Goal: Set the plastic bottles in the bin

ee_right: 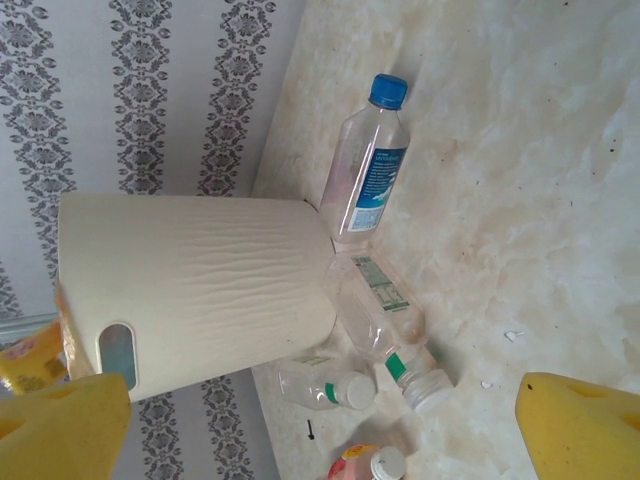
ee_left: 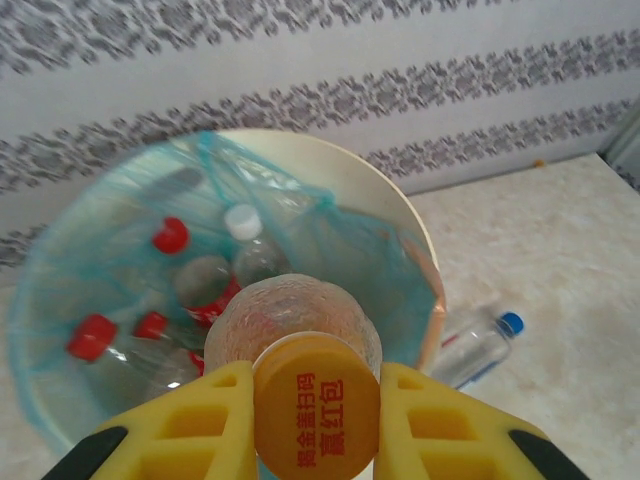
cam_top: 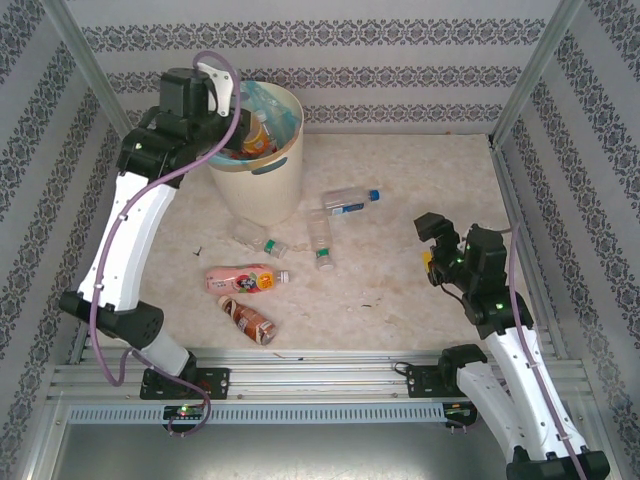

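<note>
The bin's opening is right below the clear bottle, so the robot's left gripper will next lower the bottle by its orange cap into the turquoise liner and let go of it there.
My left gripper [cam_top: 236, 122] hangs over the open top of the cream bin [cam_top: 262, 185], shut on the orange cap of a clear textured bottle [ee_left: 292, 318] that points down into the turquoise liner [ee_left: 60, 300]. Several bottles with red caps [ee_left: 170, 235] and one with a white cap [ee_left: 242, 221] lie inside the bin. On the table lie a blue-capped bottle [cam_top: 350, 200], a clear one [cam_top: 320, 240], a small clear one [cam_top: 262, 240], a pink one [cam_top: 245, 278] and a brown one [cam_top: 252, 320]. My right gripper [cam_top: 432, 245] stands open and empty to the right of them.
Patterned walls close in the back and both sides of the beige table [cam_top: 400, 290]. In the right wrist view the bin's wall [ee_right: 200, 280] stands beside the blue-capped bottle [ee_right: 365, 175] and two clear bottles [ee_right: 385, 320]. Metal rails [cam_top: 320, 375] run along the near edge.
</note>
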Controlling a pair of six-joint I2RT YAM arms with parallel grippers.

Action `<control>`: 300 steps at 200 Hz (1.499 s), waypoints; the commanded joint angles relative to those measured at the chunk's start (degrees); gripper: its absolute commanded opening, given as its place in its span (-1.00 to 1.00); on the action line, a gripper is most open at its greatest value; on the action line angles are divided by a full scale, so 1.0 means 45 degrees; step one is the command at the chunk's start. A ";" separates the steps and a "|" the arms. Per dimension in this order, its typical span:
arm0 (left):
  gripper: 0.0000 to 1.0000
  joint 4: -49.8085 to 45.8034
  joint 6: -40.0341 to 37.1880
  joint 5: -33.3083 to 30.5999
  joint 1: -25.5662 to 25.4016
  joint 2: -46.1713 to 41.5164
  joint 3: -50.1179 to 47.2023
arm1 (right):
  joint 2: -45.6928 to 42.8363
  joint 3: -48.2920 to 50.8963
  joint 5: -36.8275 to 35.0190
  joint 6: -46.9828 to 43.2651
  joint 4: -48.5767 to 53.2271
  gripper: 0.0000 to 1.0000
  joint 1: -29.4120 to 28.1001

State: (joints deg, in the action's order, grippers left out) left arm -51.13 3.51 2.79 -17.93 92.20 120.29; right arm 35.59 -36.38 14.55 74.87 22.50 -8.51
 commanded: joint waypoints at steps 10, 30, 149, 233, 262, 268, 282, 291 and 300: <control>-1.00 0.0634 0.0588 0.0791 0.0058 -0.0117 -0.0076 | -0.0539 0.0363 0.0089 0.0173 0.0022 0.97 -0.0131; -1.00 0.0267 0.0531 0.0780 0.0056 0.0523 0.0254 | -0.0662 0.0554 0.0039 0.0237 0.0019 0.96 -0.0134; -1.00 -0.2536 0.0689 0.0836 0.0972 0.5982 0.3826 | -0.0644 0.0912 0.0098 0.0329 -0.0148 0.96 -0.0273; -1.00 -0.2584 0.0790 0.0562 0.1450 0.7577 0.3980 | -0.0558 0.0757 -0.0056 0.0247 -0.0020 0.96 -0.0314; -1.00 -0.2363 0.0724 0.0592 0.1544 0.7733 0.3657 | -0.0453 0.0702 -0.0069 0.0286 -0.0094 0.97 -0.0314; -1.00 -0.2396 0.0723 0.0619 0.1571 0.7797 0.3673 | -0.0430 0.0685 -0.0069 0.0295 -0.0099 0.97 -0.0341; -1.00 -0.2459 0.0882 0.0966 0.1644 0.7904 0.3913 | -0.0383 0.0596 -0.0109 0.0297 -0.0090 0.97 -0.0391; -0.81 -0.2497 0.1112 0.1443 0.1737 0.7890 0.4178 | -0.0358 0.0496 -0.0152 0.0247 -0.0042 0.96 -0.0452; -0.62 -0.2511 0.1384 0.1853 0.1810 0.7820 0.4576 | -0.0333 0.0350 -0.0241 0.0148 0.0060 0.96 -0.0531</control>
State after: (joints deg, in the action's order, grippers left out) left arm -56.18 8.47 12.97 -13.13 123.46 139.44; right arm 33.91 -32.42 14.57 76.14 22.52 -9.87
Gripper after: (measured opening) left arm 0.250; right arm 0.983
